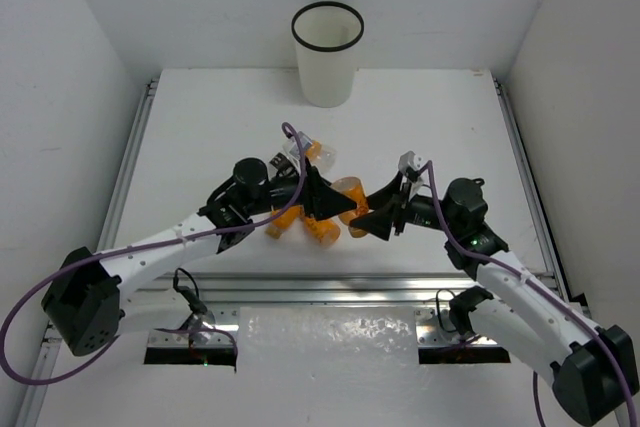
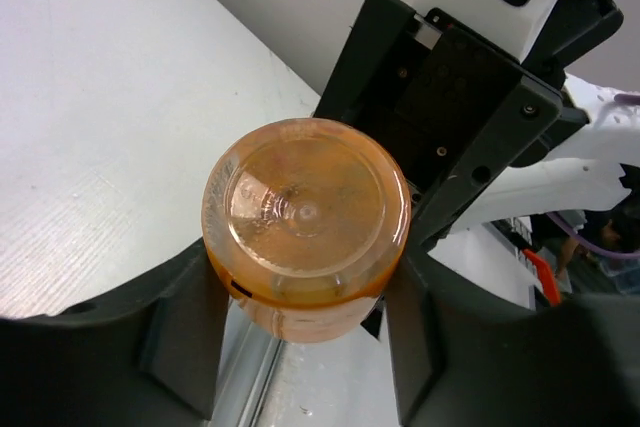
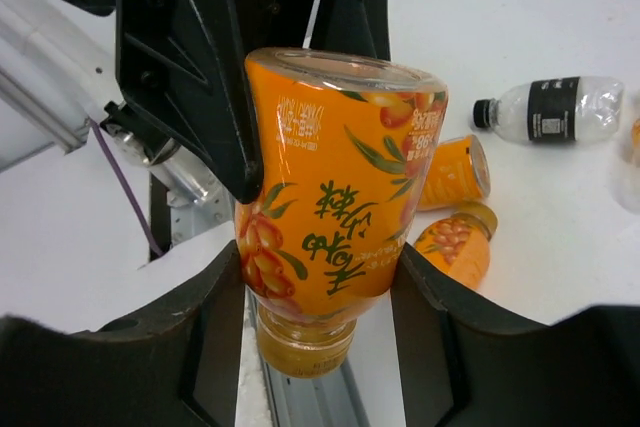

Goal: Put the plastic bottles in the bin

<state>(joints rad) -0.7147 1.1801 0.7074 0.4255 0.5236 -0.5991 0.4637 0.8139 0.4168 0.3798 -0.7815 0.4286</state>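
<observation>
Next, my left gripper carries the orange-labeled bottle point(image 1: 350, 188) outward over the bin's black rim and releases it inside, as the bin's opening point(image 1: 328, 27) stands outward.
An orange-filled bottle point(image 1: 350, 188) with a yellow cap hangs cap-down above the middle of the table, with both grippers on it. My left gripper point(image 1: 328, 203) pinches it from the left; in the left wrist view point(image 2: 300, 339) its base point(image 2: 305, 209) faces the camera between my fingers. My right gripper point(image 1: 372, 219) opens to let go of it on the right; in the right wrist view point(image 3: 320, 339) the labelled body point(image 3: 335, 197) sits between the pads. The white bin point(image 1: 327, 55) with a black rim stands at the back centre. Other orange bottles point(image 1: 283, 223) lie under the arms.
Two orange bottles point(image 3: 455, 172) point(image 3: 455, 244) and a clear bottle with dark label and black cap point(image 3: 550, 110) lie on the white table. More bottles point(image 1: 318, 154) lie behind the left gripper. Metal rails point(image 1: 330, 292) run along the near edge. White walls enclose the table.
</observation>
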